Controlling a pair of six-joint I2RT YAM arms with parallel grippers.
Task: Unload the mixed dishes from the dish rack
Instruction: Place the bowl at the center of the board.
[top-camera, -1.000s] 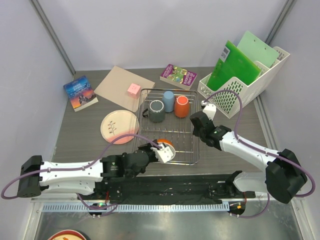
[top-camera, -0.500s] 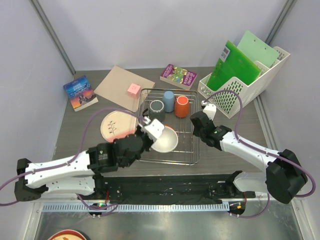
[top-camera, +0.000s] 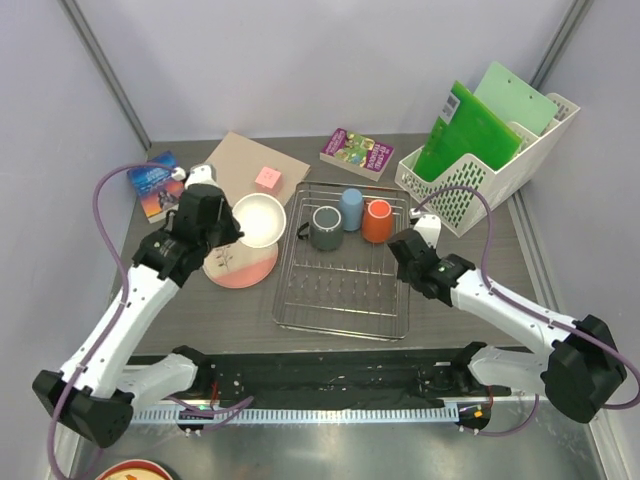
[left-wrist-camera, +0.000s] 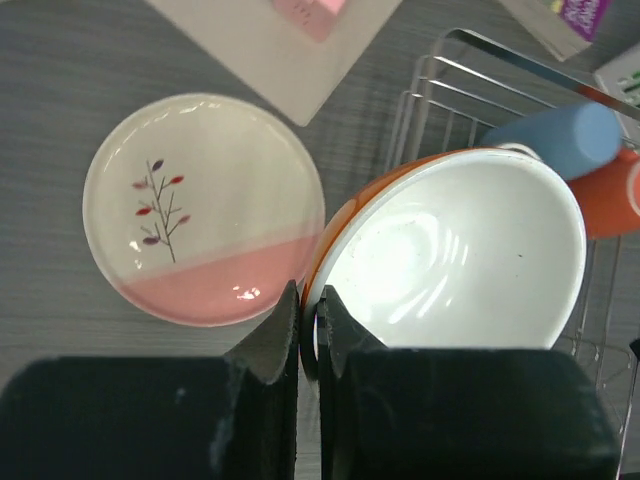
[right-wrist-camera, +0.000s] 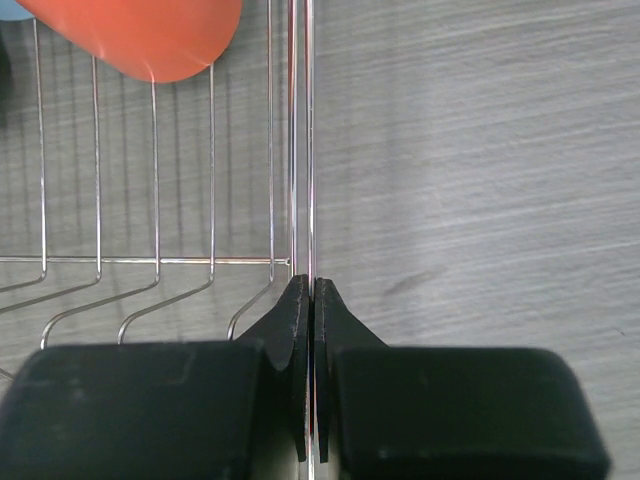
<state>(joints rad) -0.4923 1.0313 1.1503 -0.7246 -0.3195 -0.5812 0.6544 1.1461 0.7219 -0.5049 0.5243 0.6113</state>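
My left gripper lowers the bowl to the bowl's left in the wrist view and onto the empty pink plate (top-camera: 239, 262) (left-wrist-camera: 206, 214) below next, to release it.
My left gripper (top-camera: 222, 218) is shut on the rim of the small bowl (top-camera: 258, 219), white inside and orange outside, and holds it over the pink round plate (top-camera: 238, 270) left of the dish rack (top-camera: 340, 305). In the left wrist view my fingers (left-wrist-camera: 310, 312) pinch the bowl's (left-wrist-camera: 455, 250) rim beside the plate (left-wrist-camera: 190, 200). The dark grey mug (top-camera: 326, 228), light blue cup (top-camera: 351, 208) and orange mug (top-camera: 377, 221) stand at the rack's far end. My right gripper (top-camera: 405, 250) is shut on the rack's right rim wire (right-wrist-camera: 300, 150), near the orange mug (right-wrist-camera: 140, 35).
A blue book (top-camera: 158, 185), a tan sheet (top-camera: 235, 165) with a pink cube (top-camera: 267, 178) and a purple book (top-camera: 360, 153) lie at the back. A white perforated file holder (top-camera: 470, 190) with green folders stands at the back right.
My left arm lifted the bowl out of the rack's front and carried it left and back, over the plate. The rack and its cups shifted slightly right. My right gripper stayed on the rim.
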